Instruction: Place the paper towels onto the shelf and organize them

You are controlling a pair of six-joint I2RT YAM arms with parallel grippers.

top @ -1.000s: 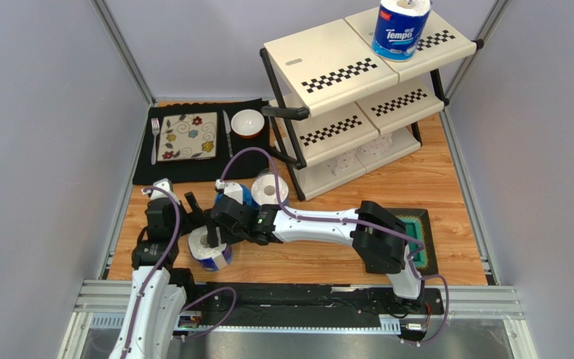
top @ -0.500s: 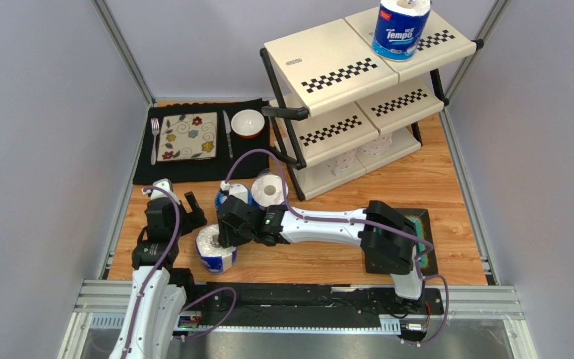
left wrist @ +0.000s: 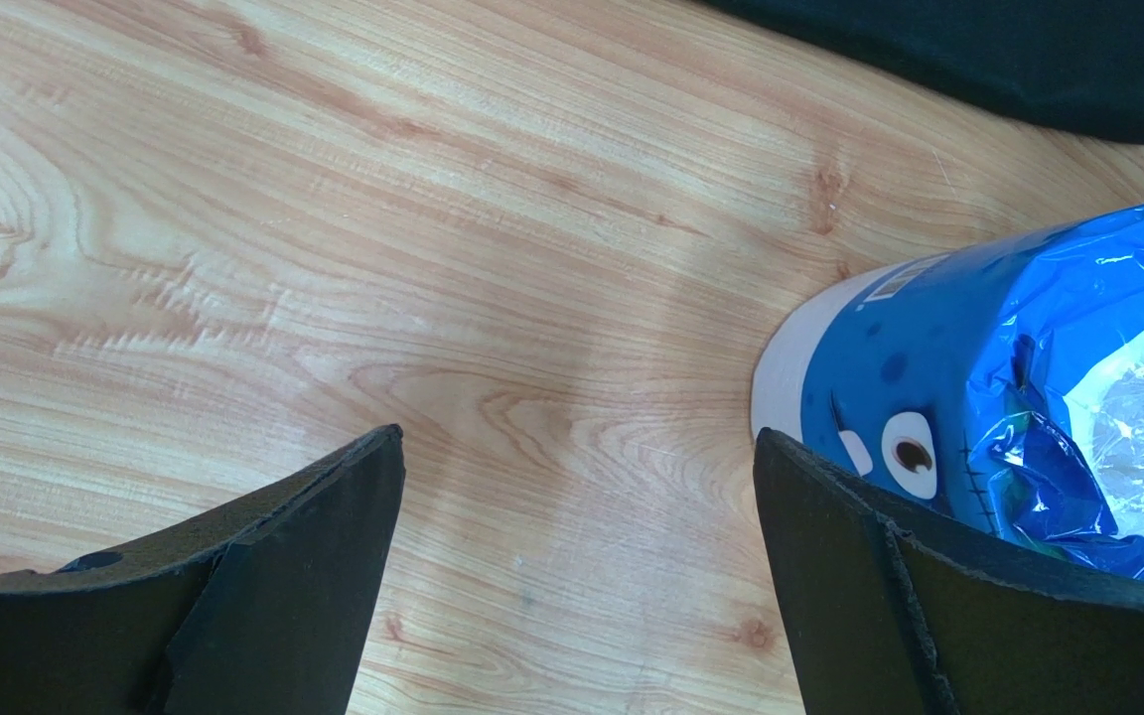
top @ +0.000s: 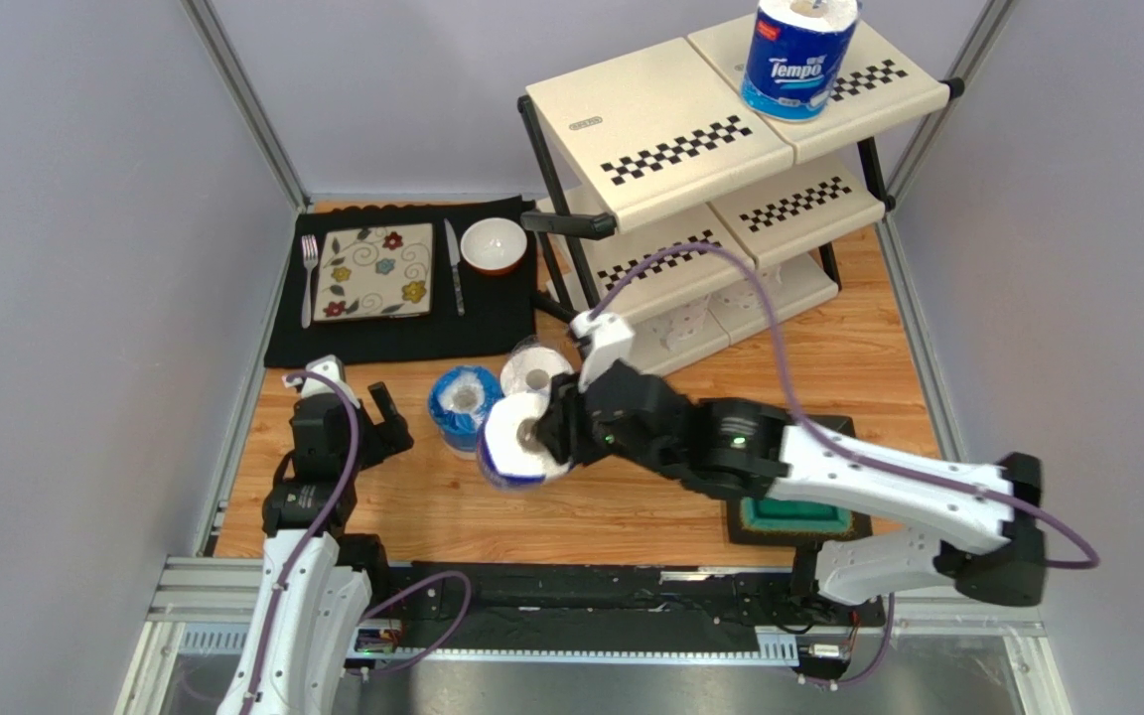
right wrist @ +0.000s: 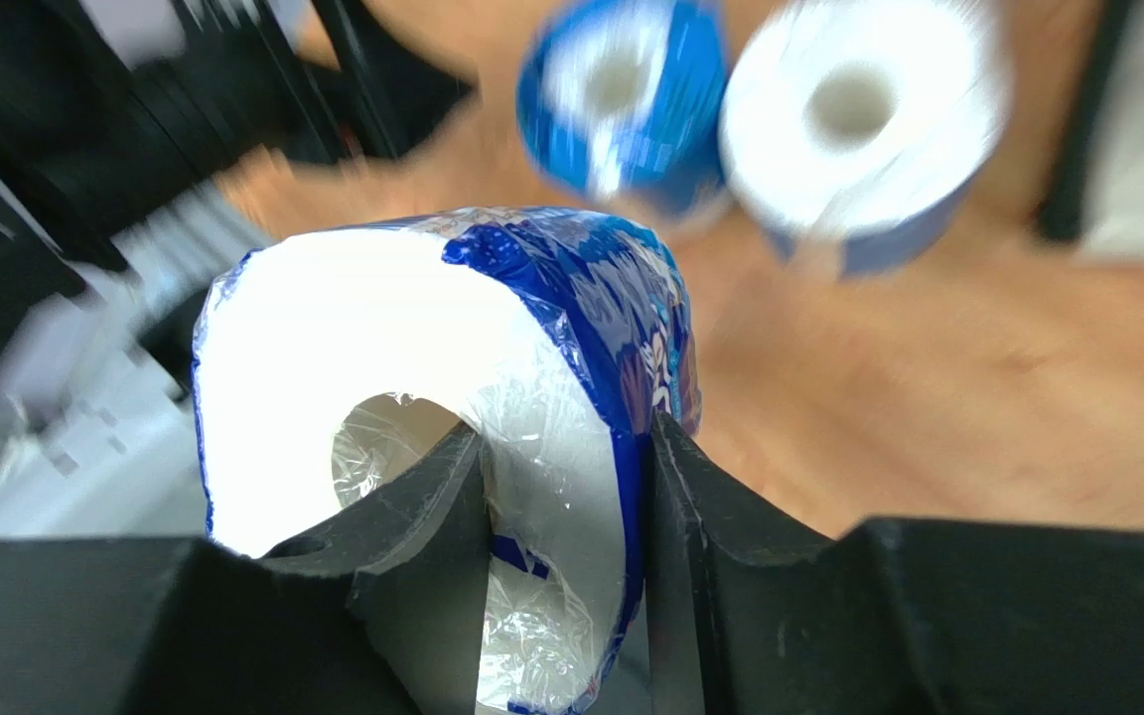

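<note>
The spot on the top level of the shelf [top: 701, 113] beside the Tempo roll is above and outward of the robot's right gripper, so the gripper needs to rise outward and release the blue-wrapped roll there.
My right gripper [top: 548, 431] is shut on the wall of a blue-wrapped paper towel roll [top: 519, 440], one finger inside the hollow core and the other outside. The right wrist view shows the held roll [right wrist: 429, 358] raised off the table in the gripper [right wrist: 563, 492]. Two more rolls stand on the wood beyond it, one blue-topped [top: 463, 405] and one white-topped [top: 536, 368]. Another Tempo roll [top: 798, 57] stands on the top tier of the shelf [top: 653, 127]. My left gripper [top: 372, 431] is open over bare wood, a blue roll [left wrist: 1011, 395] just right of its right finger [left wrist: 847, 574].
A black placemat [top: 384, 335] at the back left carries a flowered plate [top: 375, 271], fork, knife and a bowl [top: 493, 245]. A green tray [top: 795, 516] lies under my right arm. Grey walls close in both sides.
My right gripper closed on the roll near the left arm, lifted it and carried it to the right toward the table's middle. The right arm's elbow swung right. The left arm stayed put.
</note>
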